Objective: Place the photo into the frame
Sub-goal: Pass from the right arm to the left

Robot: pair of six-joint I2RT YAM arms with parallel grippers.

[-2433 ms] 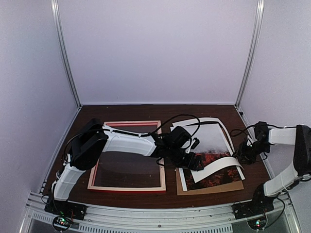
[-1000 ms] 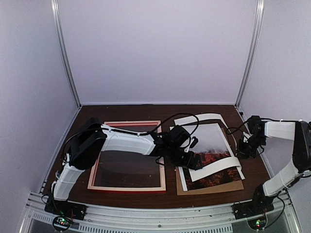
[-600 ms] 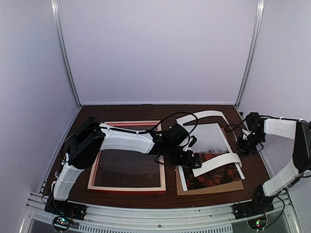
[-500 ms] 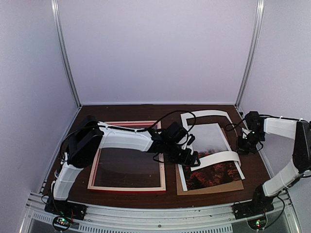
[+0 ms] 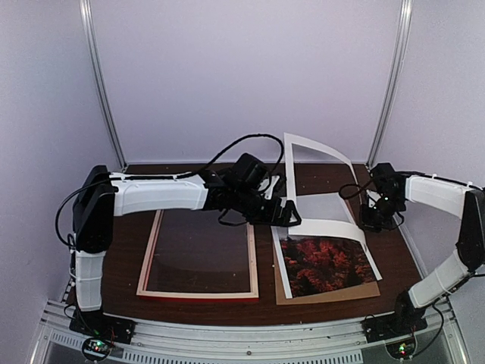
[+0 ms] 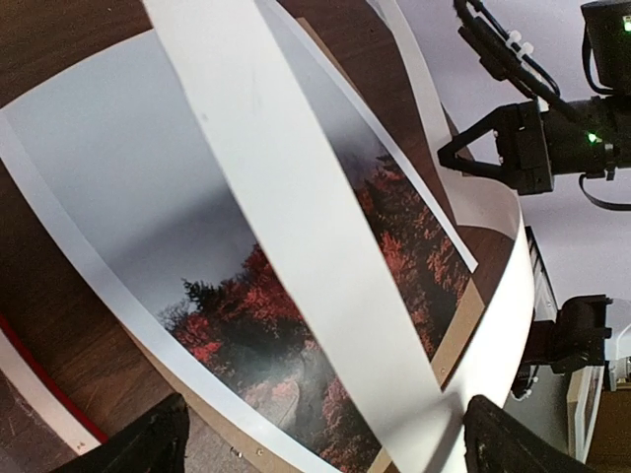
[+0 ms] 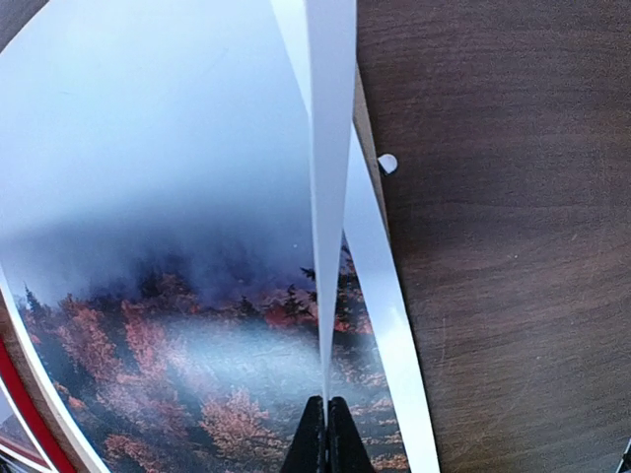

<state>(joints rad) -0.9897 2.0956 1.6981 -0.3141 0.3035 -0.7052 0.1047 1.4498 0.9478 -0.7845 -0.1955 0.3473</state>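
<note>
Next, my left gripper shifts away from the photo toward the frame, then closes on the mat's raised edge [image 5: 292, 221] [image 6: 419, 431], since that edge already crosses between my fingers.
The photo [image 5: 322, 258] lies flat on a brown backing board [image 5: 333, 290] at the right; it also shows in the left wrist view [image 6: 296, 296] and the right wrist view [image 7: 177, 246]. The frame [image 5: 197, 294] lies at the left, pale side up. A white mat [image 5: 311, 148] with a cut-out window stands raised over the photo's far part. My right gripper [image 5: 373, 220] is shut on the mat's right edge, seen edge-on [image 7: 327, 434]. My left gripper [image 5: 286, 216] is at the mat's lower left corner, its jaws wide apart [image 6: 325, 443], with a mat strip [image 6: 296, 217] crossing between them.
A clear sheet [image 5: 201, 254] lies inside the frame. The enclosure's side and back walls stand close around the brown table [image 5: 394, 265]. A small white peg [image 7: 387, 163] sits by the board's edge. Cables loop over my left wrist.
The white mat has risen from lying curled over the photo to being held raised and tilted over it. My left arm has moved back and up with it. My right gripper has moved slightly left. More of the photo shows.
</note>
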